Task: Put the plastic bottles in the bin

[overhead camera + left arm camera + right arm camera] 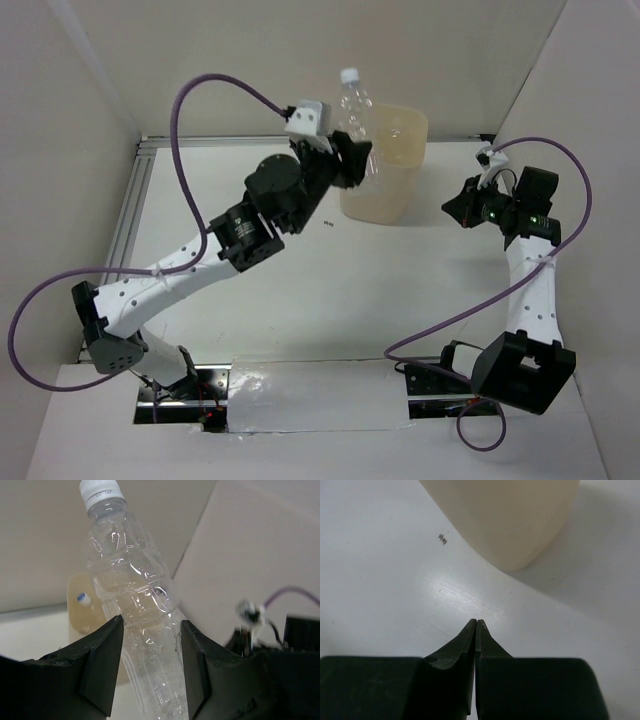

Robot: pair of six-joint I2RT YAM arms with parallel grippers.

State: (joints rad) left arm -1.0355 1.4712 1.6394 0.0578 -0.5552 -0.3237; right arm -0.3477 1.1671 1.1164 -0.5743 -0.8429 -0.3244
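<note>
The bin's opening [396, 138] [83, 605] is still beyond my fingers, so my left gripper will next move outward and down over it and let go of the bottle there.
My left gripper [352, 158] is shut on a clear crinkled plastic bottle [356, 112] with a white cap and holds it raised at the left rim of the beige bin [405, 190]. In the left wrist view the bottle [140, 605] stands between my fingers [102, 655], cap up, with the bin [82, 612] behind it. A white cap of another bottle [83, 599] shows inside the bin. My right gripper [455, 208] is shut and empty, just right of the bin; in the right wrist view its tips [476, 625] hover over the table below the bin [510, 520].
White walls enclose the table on three sides. A small dark mark [442, 539] lies on the table near the bin. Purple cables [210, 85] loop from both arms. A metal rail [125, 215] runs along the left edge.
</note>
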